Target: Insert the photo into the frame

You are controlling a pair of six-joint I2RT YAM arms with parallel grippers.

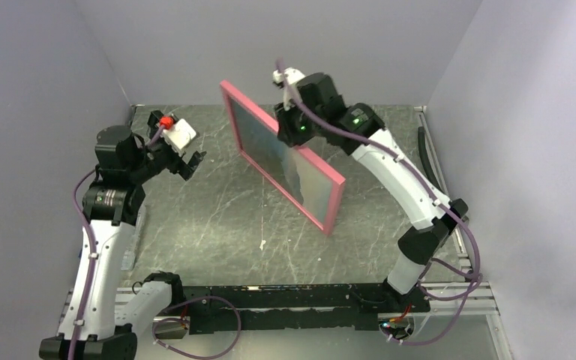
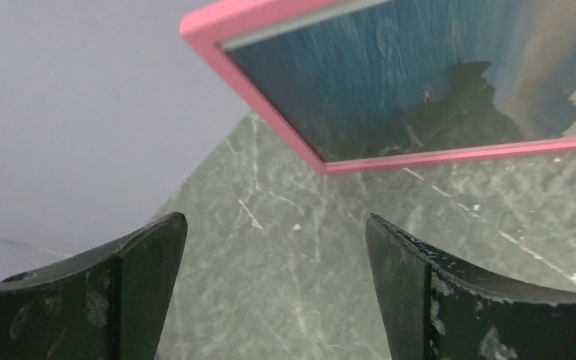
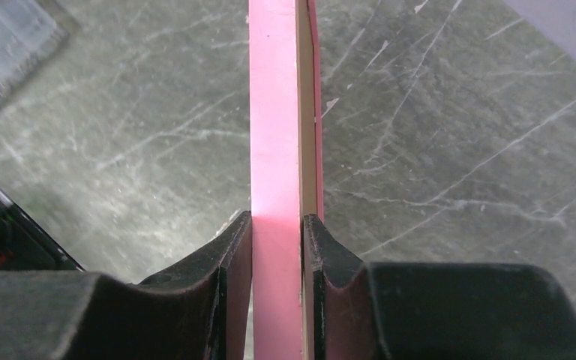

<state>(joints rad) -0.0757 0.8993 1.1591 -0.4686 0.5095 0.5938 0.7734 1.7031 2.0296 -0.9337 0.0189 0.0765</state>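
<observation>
I will swing my right gripper to the right in the top view next, and tilt and lower the frame flat onto clear stone (image 1: 354, 186), because the photo already shows inside the frame.
The frame (image 1: 335, 196) is pink and thin-bordered, standing on edge and tilted above the middle of the table. The photo (image 1: 274, 146), blue sea with dark mountains, shows through its front. My right gripper (image 1: 288, 126) is shut on the frame's upper edge. In the right wrist view its fingers (image 3: 234, 255) press both faces of the pink edge (image 3: 274, 112), with a thin brown layer (image 3: 307, 135) on one side. My left gripper (image 1: 193, 161) hangs open and empty to the left of the frame. The left wrist view shows the frame's lower corner (image 2: 270, 112) and photo (image 2: 405, 75) beyond the gripper (image 2: 274, 225).
The table (image 1: 217, 217) is grey-green marbled stone with pale walls on three sides. A black rail (image 1: 285, 296) runs along the near edge between the arm bases. A small white fleck (image 1: 262, 244) lies on the stone.
</observation>
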